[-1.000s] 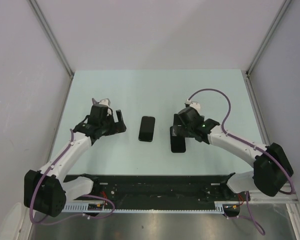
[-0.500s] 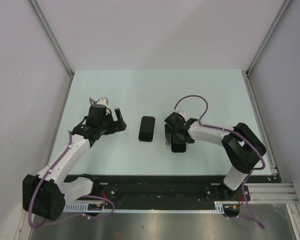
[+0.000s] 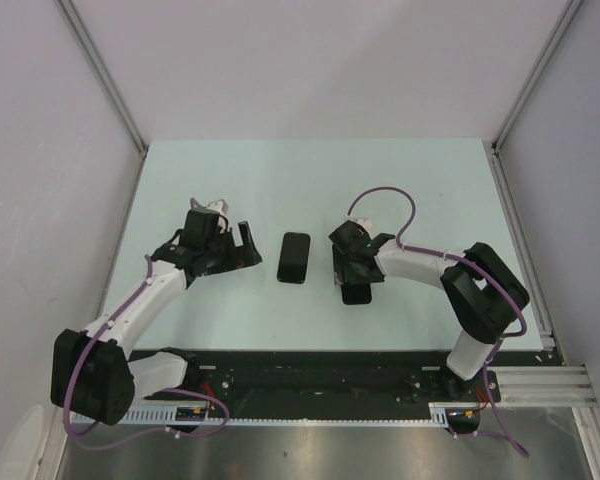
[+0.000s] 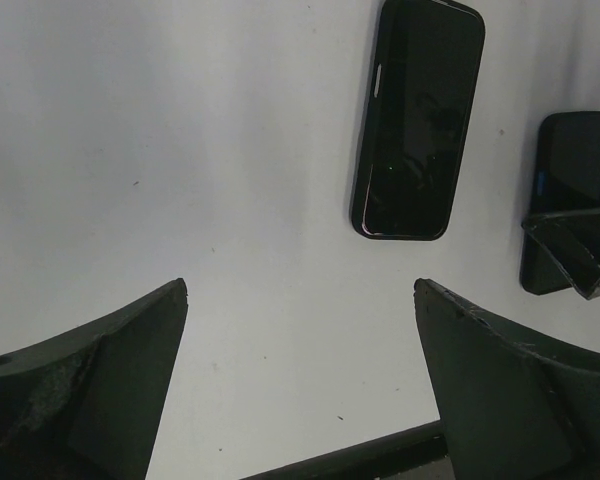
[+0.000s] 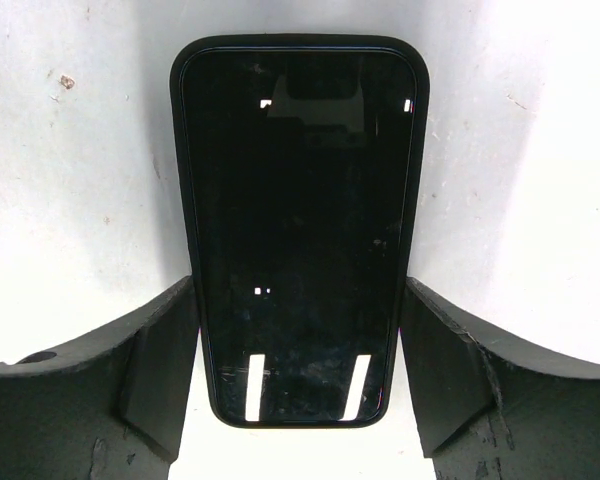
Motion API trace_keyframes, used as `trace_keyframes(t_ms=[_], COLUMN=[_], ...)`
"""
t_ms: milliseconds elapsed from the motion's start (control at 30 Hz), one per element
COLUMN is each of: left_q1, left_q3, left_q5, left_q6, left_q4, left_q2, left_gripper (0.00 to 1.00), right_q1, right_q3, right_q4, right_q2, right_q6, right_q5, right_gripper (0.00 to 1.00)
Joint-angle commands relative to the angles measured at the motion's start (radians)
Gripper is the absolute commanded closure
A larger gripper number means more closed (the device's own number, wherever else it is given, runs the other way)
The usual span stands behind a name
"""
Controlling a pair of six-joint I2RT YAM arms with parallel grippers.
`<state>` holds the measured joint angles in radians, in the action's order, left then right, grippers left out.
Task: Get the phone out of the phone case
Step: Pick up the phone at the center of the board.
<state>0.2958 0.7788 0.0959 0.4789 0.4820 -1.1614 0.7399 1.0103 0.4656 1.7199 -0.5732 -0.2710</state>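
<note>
My right gripper already straddles the case. Next, my left gripper moves over the second phone and tilts onto the phone case's long side (image 3: 336, 266) facing that phone.
The phone (image 5: 298, 220) lies flat, glossy black screen up, inside the phone case, whose black rim (image 5: 178, 200) runs round it. In the top view it lies right of centre (image 3: 356, 293), its far half hidden under my right gripper (image 3: 355, 268). My right gripper (image 5: 298, 300) straddles the near end, one finger against each long side of the case. My left gripper (image 3: 246, 243) is open and empty over bare table, left of the other phone; its fingers stand wide apart in the left wrist view (image 4: 300, 290). The phone also shows there at the right edge (image 4: 575, 160).
A second dark phone (image 3: 294, 258) lies screen up at the table's centre between the two grippers; it also shows in the left wrist view (image 4: 417, 120). A black rail (image 3: 310, 375) runs along the near edge. Grey walls enclose the table.
My right arm has folded in and its gripper has settled lower over the cased phone. My left gripper has shifted slightly right toward the centre phone.
</note>
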Motion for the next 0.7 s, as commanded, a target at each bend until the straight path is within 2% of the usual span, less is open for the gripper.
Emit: trace_keyframes(t_ms=[0, 67, 100, 200, 333, 533, 667], left_q1=[-0.003, -0.003, -0.003, 0.002, 0.054, 0.111, 0.131], left_q3=[0.034, 0.033, 0.031, 0.014, -0.061, -0.044, 0.01], left_q5=[0.06, 0.08, 0.097, 0.188, 0.306, 0.393, 0.423], left_q6=[0.007, 0.023, 0.032, 0.092, 0.219, 0.392, 0.434], left_q4=[-0.023, -0.034, -0.042, -0.1, -0.299, -0.456, -0.522], left_q2=[0.005, -0.004, -0.007, -0.017, -0.014, -0.197, -0.294], left_gripper=[0.0, 0.0, 0.0, 0.0, 0.0, 0.02, 0.03], right_q1=[0.001, 0.003, 0.003, 0.003, -0.007, -0.027, -0.025], right_q3=[-0.012, -0.013, -0.012, -0.038, -0.079, -0.118, -0.121], right_q4=[-0.021, -0.021, -0.025, -0.091, -0.232, -0.301, -0.275], right_q2=[-0.037, -0.063, -0.094, -0.155, -0.259, -0.318, -0.35], right_q6=[-0.013, -0.02, -0.022, -0.013, -0.014, -0.045, -0.05], right_q5=[0.018, 0.026, 0.029, 0.084, 0.2, 0.325, 0.319], right_gripper=[0.59, 0.65, 0.73, 0.73, 0.73, 0.73, 0.73])
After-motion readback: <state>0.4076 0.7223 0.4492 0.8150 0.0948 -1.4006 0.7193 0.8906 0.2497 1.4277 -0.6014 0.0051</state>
